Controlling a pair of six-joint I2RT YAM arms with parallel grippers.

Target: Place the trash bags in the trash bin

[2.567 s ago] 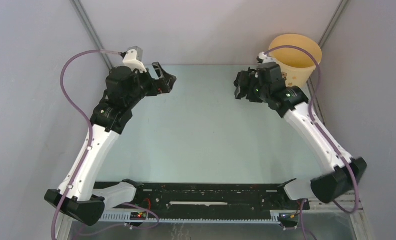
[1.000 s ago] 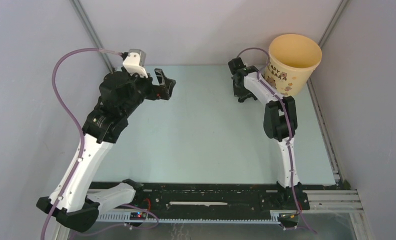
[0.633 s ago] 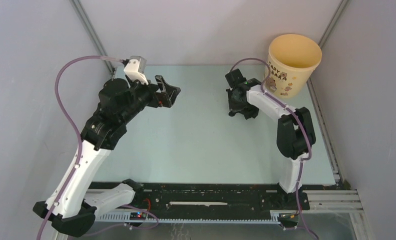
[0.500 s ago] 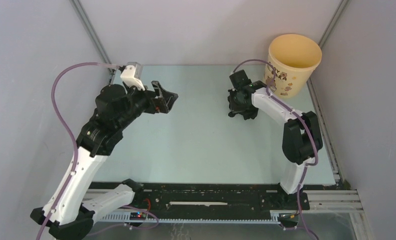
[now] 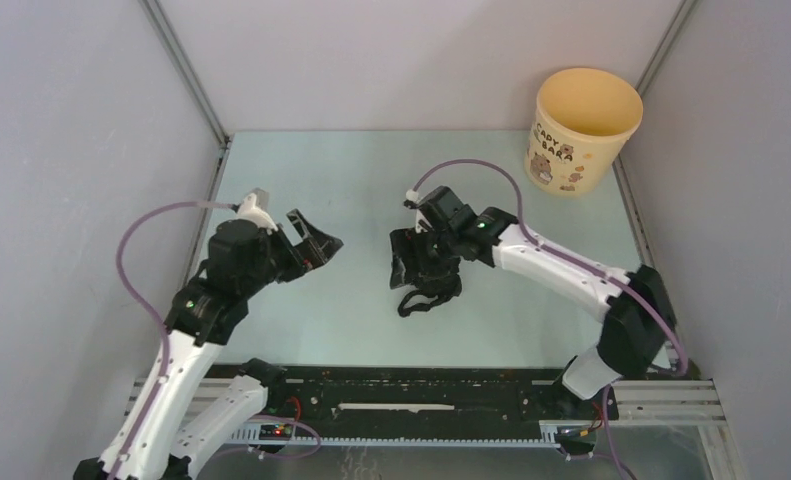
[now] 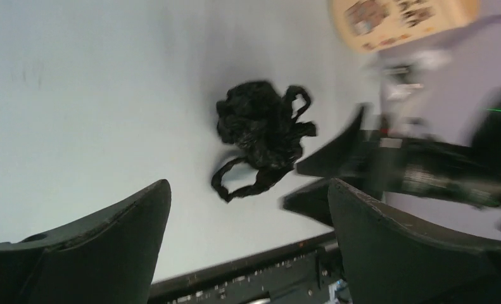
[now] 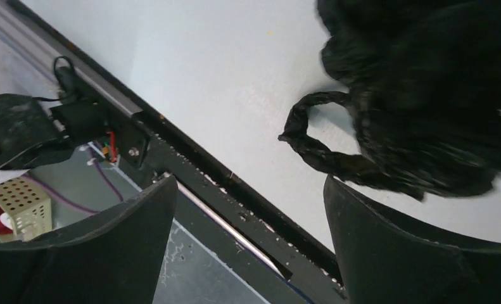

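My right gripper will move outward, to the right in the top view, and down onto the bag's fold by the far loop, with the bag [image 5: 426,292] outside its fingers.
The trash bag [image 5: 426,292] is a crumpled black wad with loop handles, dropping toward the table near the middle, just let go by my right gripper. It also shows in the left wrist view [image 6: 258,125] and the right wrist view [image 7: 425,88]. My right gripper [image 5: 409,266] is open and empty, right over the bag's left side; the bag lies past its right finger [image 7: 393,253], not between the fingers. My left gripper [image 5: 317,246] is open and empty, left of the bag and facing it. The trash bin [image 5: 582,130], a pale yellow bucket with bear pictures, stands upright at the far right corner.
The black rail [image 5: 421,388] runs along the table's near edge, close to the bag, and shows in the right wrist view [image 7: 235,190]. Grey walls close in the left, back and right. The right arm [image 5: 561,268] stretches from the near right across to the middle.
The right gripper has swung from beside the bin down to the table's middle, where the bag now drops. The left gripper has drawn back from the far left toward the near middle.
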